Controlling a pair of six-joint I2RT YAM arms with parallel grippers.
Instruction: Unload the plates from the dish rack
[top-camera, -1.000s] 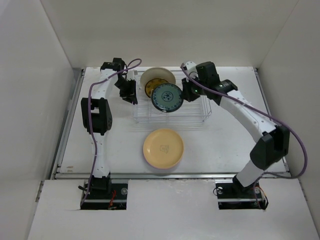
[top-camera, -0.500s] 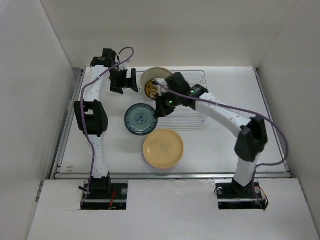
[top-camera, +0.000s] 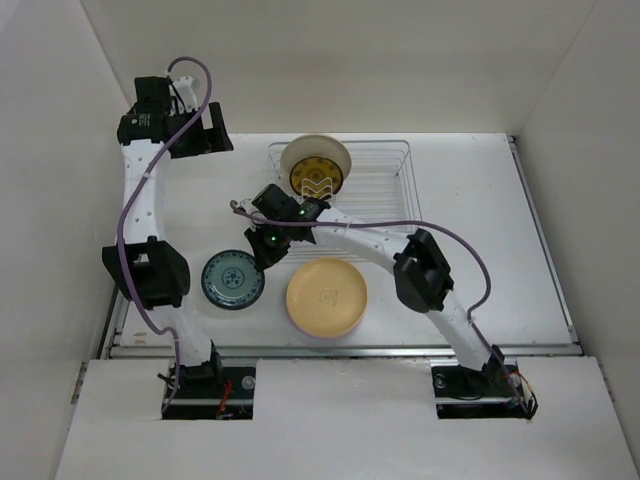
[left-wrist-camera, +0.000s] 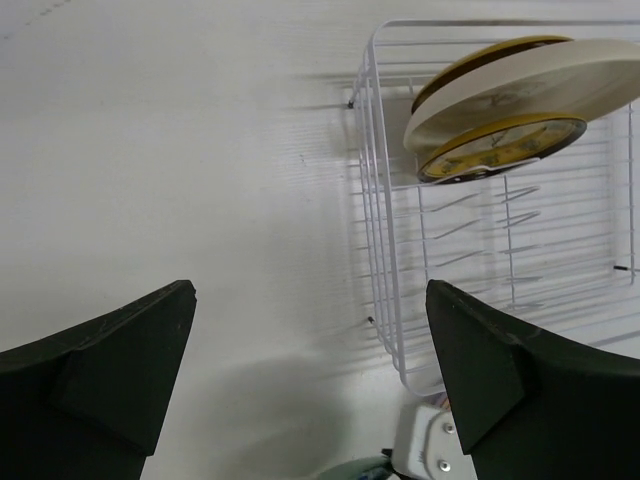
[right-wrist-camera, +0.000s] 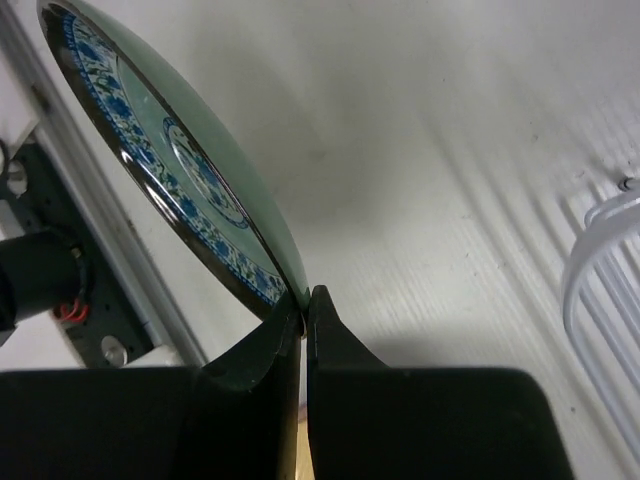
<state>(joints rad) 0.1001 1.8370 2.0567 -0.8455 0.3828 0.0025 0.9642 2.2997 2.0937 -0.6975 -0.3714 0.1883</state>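
Note:
My left gripper swings toward the right in the top view and lowers, turning, onto the yellow-patterned plate's rim (top-camera: 294, 170) (left-wrist-camera: 432, 163) next, since it leans uncovered before the cream one.
The dish rack (top-camera: 398, 190) stands at the back centre of the table. A cream plate (top-camera: 315, 153) and a smaller dark plate with a yellow pattern (top-camera: 316, 181) lean in its left end; the left wrist view shows the same cream plate (left-wrist-camera: 540, 85), yellow-patterned plate (left-wrist-camera: 500, 148) and dish rack (left-wrist-camera: 385, 300). My right gripper (top-camera: 262, 256) reaches across to the left and is shut on the rim of a small teal-patterned plate (top-camera: 233, 280), low over the table's near left. The right wrist view shows that teal-patterned plate (right-wrist-camera: 170, 170) pinched at its edge by the right gripper (right-wrist-camera: 305, 300). My left gripper (top-camera: 208, 138) is open and empty, raised at the far left corner.
An orange-yellow plate (top-camera: 327, 295) lies near the front centre, on top of a lavender one whose edge shows beneath it. The left wall stands close behind the left arm. A metal rail (top-camera: 340, 349) runs along the table's near edge.
The right arm carried the teal-patterned plate from the rack to the near left. The left arm withdrew from the rack to the far left corner and its gripper opened.

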